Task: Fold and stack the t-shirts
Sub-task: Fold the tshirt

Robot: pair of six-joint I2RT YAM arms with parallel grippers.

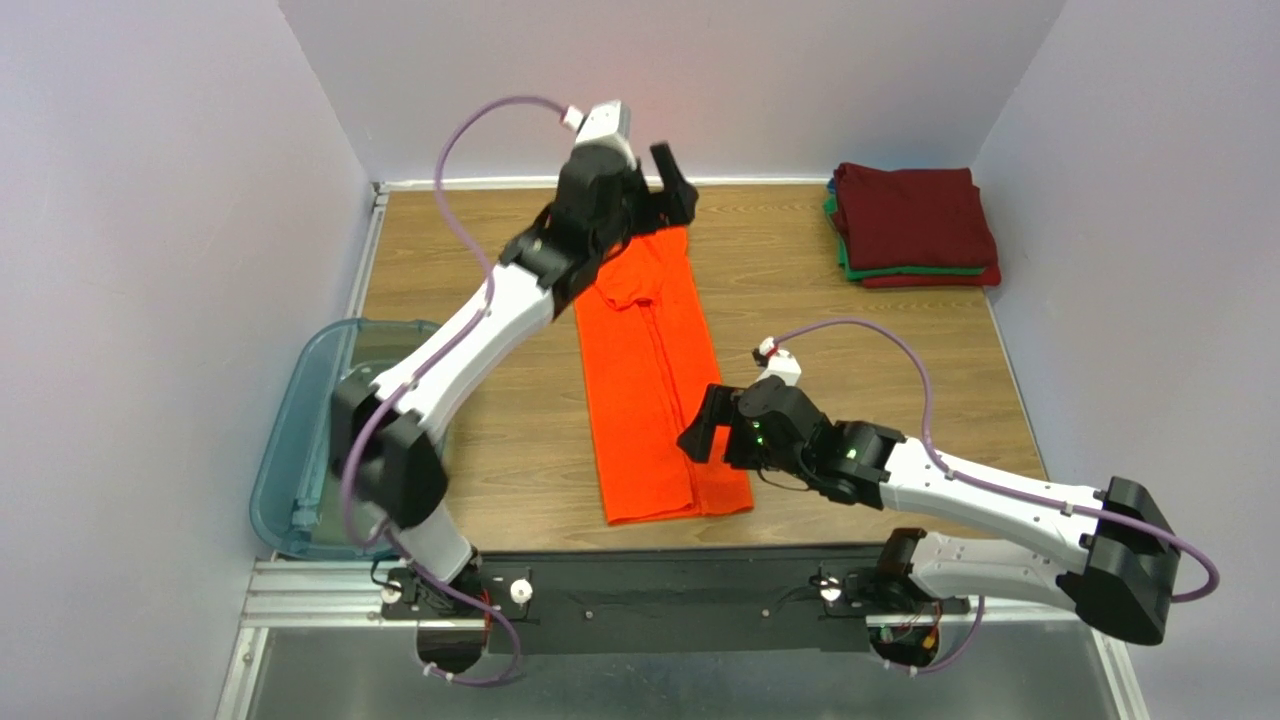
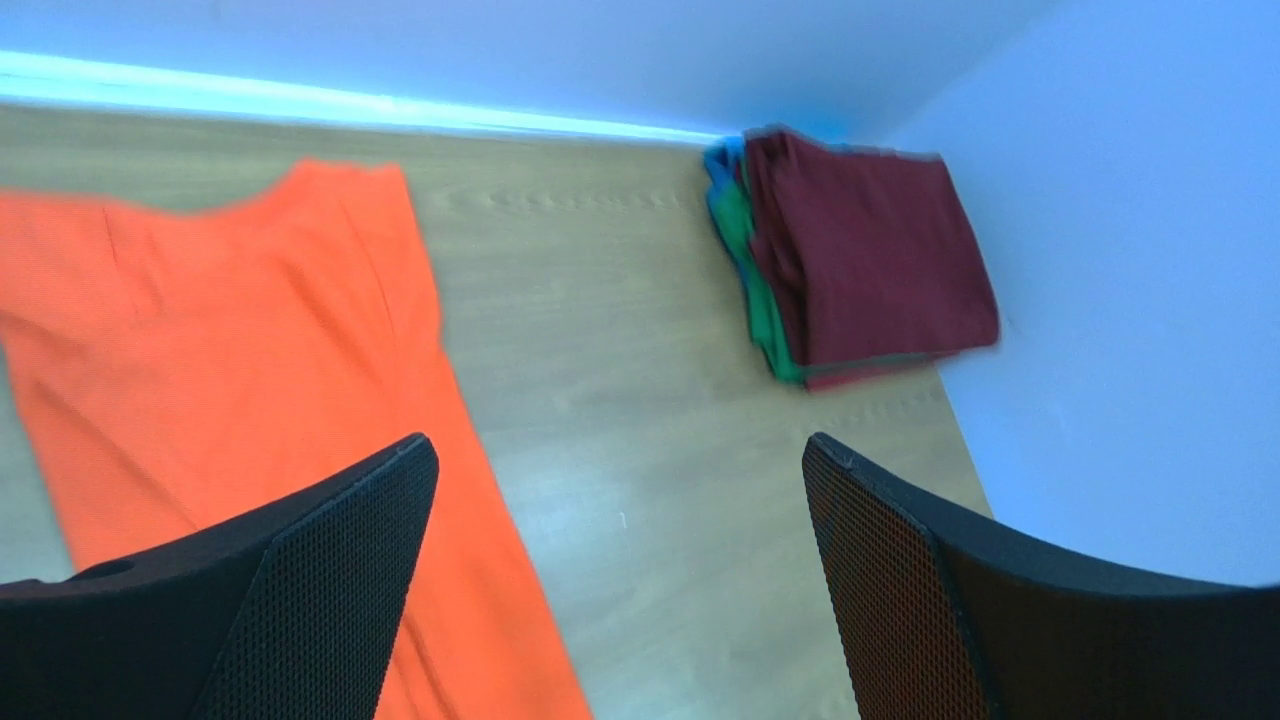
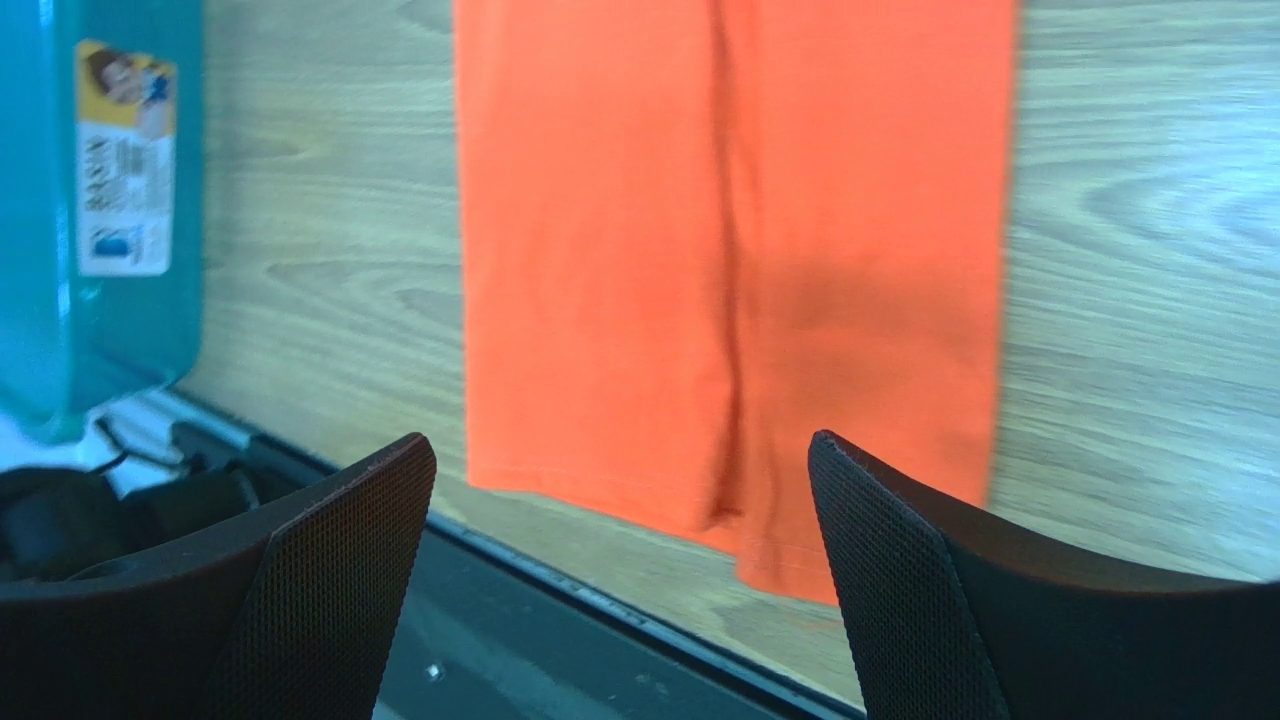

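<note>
I will swing my left gripper back and down next, turning, to close on the folded orange t-shirt's near corner (image 1: 610,518) toward the bin, as the t-shirt still lies at full length.
A bright orange t-shirt (image 1: 655,375) lies folded into a long strip down the middle of the wooden table; it also shows in the left wrist view (image 2: 226,345) and the right wrist view (image 3: 721,255). A stack of folded t-shirts (image 1: 914,222), maroon on top with green and red below, sits at the far right; it also shows in the left wrist view (image 2: 857,255). My left gripper (image 1: 661,183) is open and empty over the strip's far end. My right gripper (image 1: 706,428) is open and empty at the strip's near right edge.
A translucent blue-grey bin (image 1: 308,435) stands at the table's left edge, also in the right wrist view (image 3: 90,210). White walls close in the back and both sides. A black rail (image 1: 661,578) runs along the near edge.
</note>
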